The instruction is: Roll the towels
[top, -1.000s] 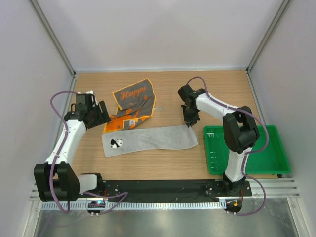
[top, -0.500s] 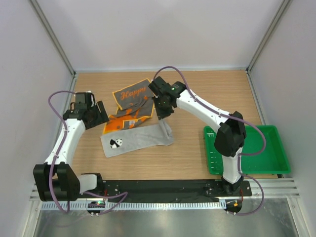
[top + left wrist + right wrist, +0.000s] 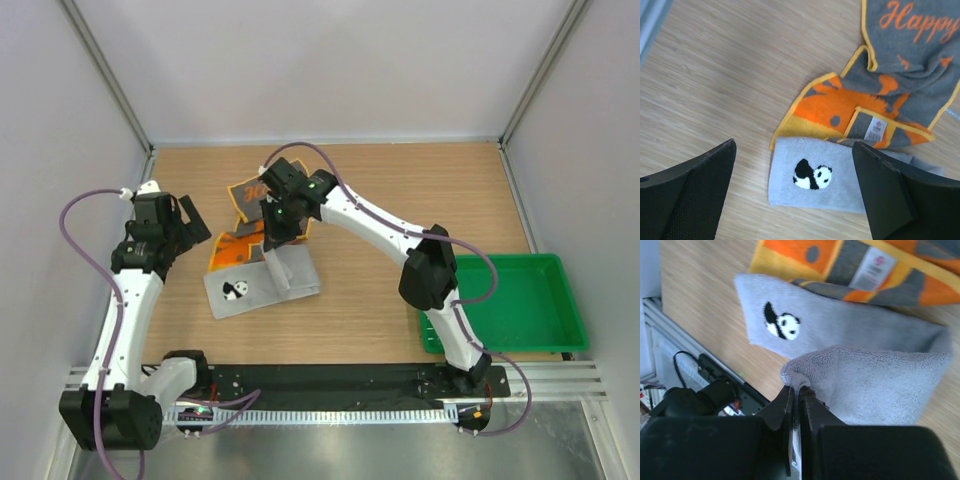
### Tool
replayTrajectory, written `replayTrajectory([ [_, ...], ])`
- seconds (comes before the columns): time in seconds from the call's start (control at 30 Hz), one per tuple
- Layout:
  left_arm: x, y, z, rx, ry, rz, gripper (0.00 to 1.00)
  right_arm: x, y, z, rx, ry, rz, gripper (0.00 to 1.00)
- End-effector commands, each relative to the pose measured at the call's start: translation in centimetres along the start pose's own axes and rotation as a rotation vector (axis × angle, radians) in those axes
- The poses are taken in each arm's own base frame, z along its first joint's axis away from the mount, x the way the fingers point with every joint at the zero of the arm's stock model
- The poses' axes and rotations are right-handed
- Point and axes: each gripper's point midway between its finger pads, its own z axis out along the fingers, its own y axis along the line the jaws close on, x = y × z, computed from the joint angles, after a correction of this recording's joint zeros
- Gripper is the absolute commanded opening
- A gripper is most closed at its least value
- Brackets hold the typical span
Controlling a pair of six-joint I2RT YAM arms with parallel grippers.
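Observation:
My right gripper goes to the left in the top view next and lowers the towel's lifted end over the panda patch, since the towel's panda end still lies uncovered.
The light grey towel (image 3: 262, 283) with a small panda patch lies left of the table's middle, its right end lifted and folded back over itself. My right gripper (image 3: 272, 238) is shut on that lifted end; in the right wrist view the jaws (image 3: 796, 388) pinch a corner of the grey towel (image 3: 855, 330). The dark grey towel (image 3: 243, 213) with orange print lies just behind, partly under the right arm. My left gripper (image 3: 187, 224) hangs open to the left, above the table. In the left wrist view it (image 3: 794, 146) frames the grey towel (image 3: 812, 180), touching nothing.
A green plastic tray (image 3: 560, 300) sits at the right near edge of the table. White walls enclose the table on three sides. The right arm stretches across the middle of the table toward the left.
My right gripper has dragged the grey towel's right end leftward, folding it over the towel. The left gripper has opened wide and drawn back to the left.

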Motion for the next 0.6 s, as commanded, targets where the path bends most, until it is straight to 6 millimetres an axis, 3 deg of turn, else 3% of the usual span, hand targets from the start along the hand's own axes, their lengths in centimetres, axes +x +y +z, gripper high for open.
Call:
replayTrajectory([
  [0.0,-2.1,0.3,-1.6,-0.009,-0.110,-0.044,1.00,-0.2,5.7,0.0,-0.172,-0.013,-0.027,0.01],
  [0.3,-2.6,1.5,-2.7,-0.050,-0.160,-0.069,1.00,-0.3,10.8,3.3,-0.345,-0.041,-0.025,0.01],
  [0.4,-2.7,1.5,-2.9,-0.048,-0.169,-0.070,1.00,-0.9,11.8,4.5,-0.384,-0.063,-0.015,0.01],
  [0.57,-2.7,1.5,-3.0,-0.047,-0.170,-0.071,1.00,-1.1,11.6,7.1,-0.390,-0.054,0.018,0.01],
])
